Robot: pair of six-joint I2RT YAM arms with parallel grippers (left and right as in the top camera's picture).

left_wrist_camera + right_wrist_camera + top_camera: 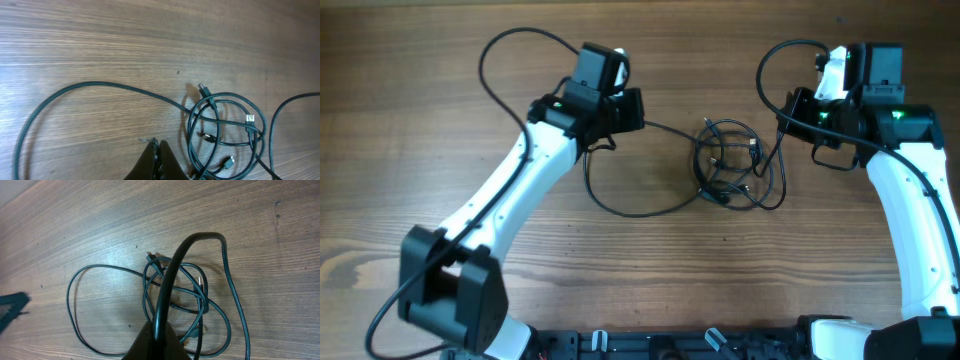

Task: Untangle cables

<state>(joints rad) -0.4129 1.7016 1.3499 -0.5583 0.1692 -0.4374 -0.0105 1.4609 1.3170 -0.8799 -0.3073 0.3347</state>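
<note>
My left gripper is shut with no cable between its fingers, and the long loop (pixel 587 172) (pixel 25 130) lies on the table, so my left gripper needs to move up and away from the knot next and open empty.
The cables (pixel 730 165) lie mid-table as a knot of thin black cords with small plug ends, also seen in the left wrist view (pixel 225 130) and the right wrist view (pixel 175 290). One long loop (pixel 620 208) trails out to the left of the knot (pixel 90 83). My left gripper (pixel 635 110) hovers at the knot's upper left. Its jaws (pixel 157 144) are pressed shut, with no cord showing between the tips. My right gripper (pixel 790 108) sits at the knot's upper right, shut on a black cord (pixel 172 265) that arches up from its jaws (pixel 160 330) and falls back to the table.
Thicker black wires belonging to the arms curl over the table at the back left (pixel 510 50) and back right (pixel 770 60). The wooden table's edge (pixel 15 192) shows at the top left of the right wrist view.
</note>
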